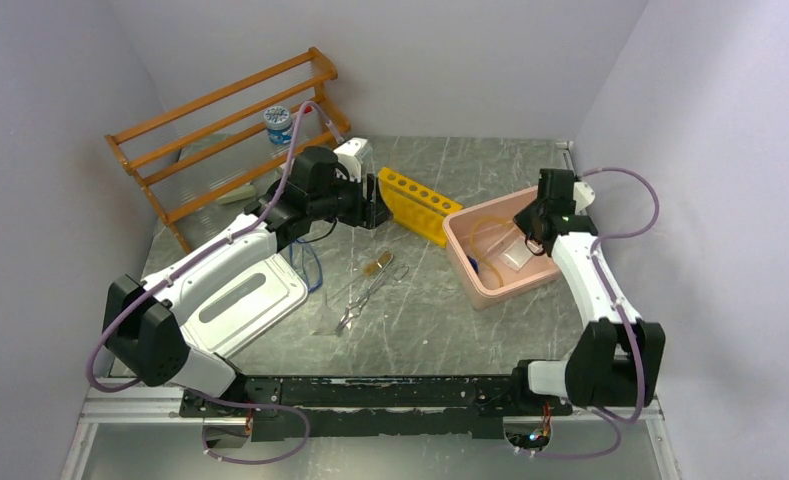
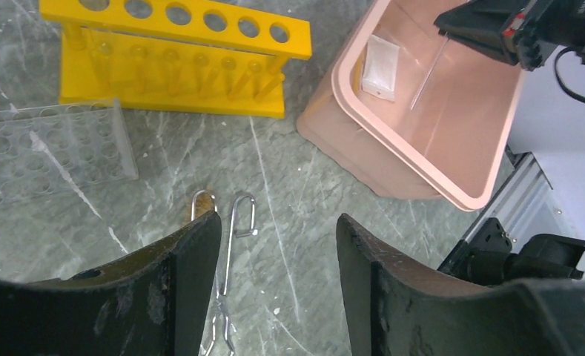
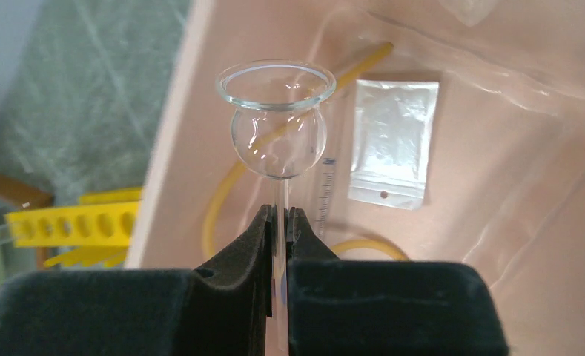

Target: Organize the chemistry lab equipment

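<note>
The right gripper moves down into the bin next. It releases the funnel tube's thin stem on the bin's bottom beside the white packet, well below that gripper.
My right gripper (image 3: 282, 211) is shut on the thin stem of a clear glass funnel tube (image 3: 278, 133) and holds it over the pink bin (image 1: 470, 270). A white flat packet (image 3: 393, 141), a tan rubber hose (image 3: 226, 196) and a thin graduated tube (image 3: 324, 194) lie in the bin. My left gripper (image 2: 278, 230) is open above the table, close to the yellow tube rack (image 2: 178, 59), with nothing between its fingers. Below it lie metal wire tweezers (image 2: 233, 230), which also show mid-table in the top view (image 1: 365, 295). A blue cord loop (image 1: 310, 265) lies beside the left arm.
A clear well plate (image 2: 52, 148) lies left of the yellow rack. A white tray lid (image 1: 240, 300) sits under the left arm. The wooden shelf rack (image 1: 230, 130) with a blue-lidded jar (image 1: 278, 122) stands at the back left. Walls close in on three sides.
</note>
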Available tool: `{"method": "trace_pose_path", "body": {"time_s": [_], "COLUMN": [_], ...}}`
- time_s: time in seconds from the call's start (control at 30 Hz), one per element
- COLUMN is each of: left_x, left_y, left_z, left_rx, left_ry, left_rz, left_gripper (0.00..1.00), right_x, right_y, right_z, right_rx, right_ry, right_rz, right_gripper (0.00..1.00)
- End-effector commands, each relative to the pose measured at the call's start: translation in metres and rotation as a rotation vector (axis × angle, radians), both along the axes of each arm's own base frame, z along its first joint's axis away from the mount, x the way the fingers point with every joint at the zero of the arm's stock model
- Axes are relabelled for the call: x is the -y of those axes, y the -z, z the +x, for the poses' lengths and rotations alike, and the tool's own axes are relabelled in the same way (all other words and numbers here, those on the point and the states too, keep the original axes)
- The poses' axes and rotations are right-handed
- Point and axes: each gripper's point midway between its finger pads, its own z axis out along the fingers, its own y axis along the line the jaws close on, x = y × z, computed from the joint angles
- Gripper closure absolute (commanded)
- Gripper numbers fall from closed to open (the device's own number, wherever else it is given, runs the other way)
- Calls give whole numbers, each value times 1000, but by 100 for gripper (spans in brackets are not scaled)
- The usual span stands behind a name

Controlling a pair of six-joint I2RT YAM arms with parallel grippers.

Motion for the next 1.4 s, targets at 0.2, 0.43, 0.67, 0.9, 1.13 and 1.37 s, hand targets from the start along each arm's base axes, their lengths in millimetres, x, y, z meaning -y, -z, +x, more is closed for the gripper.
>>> {"method": "trace_pose_path", "body": {"time_s": [0.2,0.43,0.67,0.9,1.13,1.37], "left_x": [-7,-15,-19,-16,-14,-25], "left_y": [5,15,20,21,24,42], "left_z": [12,13,16,17,15,8], "left_rx": [42,28,22,6,-10,-52], "left_ry": [-33,-57,-79,-84,-80,-115], "left_rz": [76,129,155,145,130,164], "left_gripper": [37,36,35,35,33,31], "right_x": [5,4,9,15,20,26], "right_y": [74,109,132,125,87,28], "right_z": [23,27,24,24,24,14], "right_rx": [-161,-216,-266,-244,-156,-38], "right_ry": [87,156,235,254,232,194], "right_rz": [53,99,108,83,49,-12], "right_gripper": [100,100,95,76,67,58]}}
